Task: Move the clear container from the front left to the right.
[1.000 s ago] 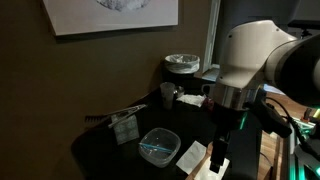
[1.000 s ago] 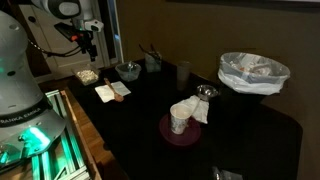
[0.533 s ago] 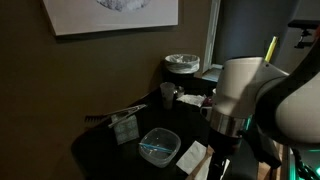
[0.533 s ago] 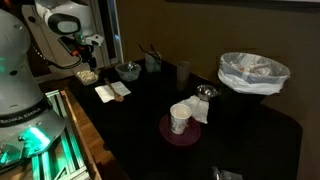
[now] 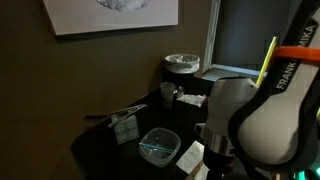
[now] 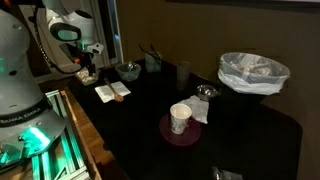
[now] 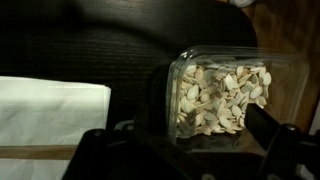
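The robot needs to move its gripper down and slightly toward the napkin (image 7: 50, 110) next, onto the seed tub's napkin-side (image 7: 172, 108), because that upright side stands between the gripper's open fingers.
The clear container (image 5: 159, 147), a shallow square tub with a teal streak inside, sits on the dark table left of a white napkin (image 5: 192, 155). It is probably the tub (image 6: 127, 70) in an exterior view. My gripper (image 7: 190, 150) is open and holds nothing. In the wrist view its dark fingers (image 7: 268, 135) stand wide apart on either side of another clear tub filled with pale seeds (image 7: 220, 95), on the far side of the napkin (image 7: 50, 110). My gripper (image 6: 88, 70) hangs low over that seed tub, apart from the clear container. Its fingers reach below the lower edge of the exterior view with the teal streak.
A steel bowl (image 5: 182, 64) and a small dark cup (image 5: 168, 93) stand behind the clear container. A holder with metal utensils (image 5: 124, 127) stands to its left. A lined white basket (image 6: 253, 72) and a paper cup (image 6: 180, 118) on a dark red plate sit further along the table.
The arm has swung down and closer over the table's corner. My gripper has dropped lower over the seed tub. The clear container has not moved.
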Robot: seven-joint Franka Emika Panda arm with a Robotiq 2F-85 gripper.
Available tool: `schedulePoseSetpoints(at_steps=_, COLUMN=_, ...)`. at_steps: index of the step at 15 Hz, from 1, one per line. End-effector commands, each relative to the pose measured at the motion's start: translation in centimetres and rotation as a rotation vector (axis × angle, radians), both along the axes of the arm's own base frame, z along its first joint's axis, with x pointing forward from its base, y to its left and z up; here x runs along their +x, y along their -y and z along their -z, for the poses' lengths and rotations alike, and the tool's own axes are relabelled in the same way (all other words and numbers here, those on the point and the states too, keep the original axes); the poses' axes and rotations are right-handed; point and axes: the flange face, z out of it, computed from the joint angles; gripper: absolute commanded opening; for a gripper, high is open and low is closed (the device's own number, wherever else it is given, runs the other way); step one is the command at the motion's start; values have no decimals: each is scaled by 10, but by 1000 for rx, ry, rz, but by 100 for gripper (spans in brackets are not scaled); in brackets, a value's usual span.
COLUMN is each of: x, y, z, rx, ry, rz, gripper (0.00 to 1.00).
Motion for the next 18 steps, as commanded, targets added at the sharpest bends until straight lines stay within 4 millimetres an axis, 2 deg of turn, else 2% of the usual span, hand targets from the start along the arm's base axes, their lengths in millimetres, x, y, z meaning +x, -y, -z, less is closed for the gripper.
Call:
schedulePoseSetpoints(at_steps=1, x=12, y=-5, z=25, rx=17, ry=-3, rz=-27, gripper=96)
schedulePoseSetpoints(at_steps=5, x=26, y=-1, z=39, rx=18, ry=4, rz=-39, gripper=90)
schedulePoseSetpoints(at_steps=6, x=29, y=0, z=42, rx=19, ry=3, rz=-40, gripper=91)
schedulePoseSetpoints(at_steps=8, x=33, y=1, z=50, rx=19, ry=-4, rz=-39, gripper=75)
schedulePoseSetpoints(at_steps=9, x=34, y=1, z=53, rx=20, ry=-7, rz=-39, gripper=57)
schedulePoseSetpoints(at_steps=11, x=37, y=3, z=58, rx=20, ry=-12, rz=-40, gripper=40)
schedulePoseSetpoints(at_steps=16, x=38, y=8, z=59, rx=19, ry=-24, rz=-56, gripper=2)
schedulePoseSetpoints(at_steps=18, x=35, y=10, z=51, rx=18, ry=-25, rz=-74, gripper=0)
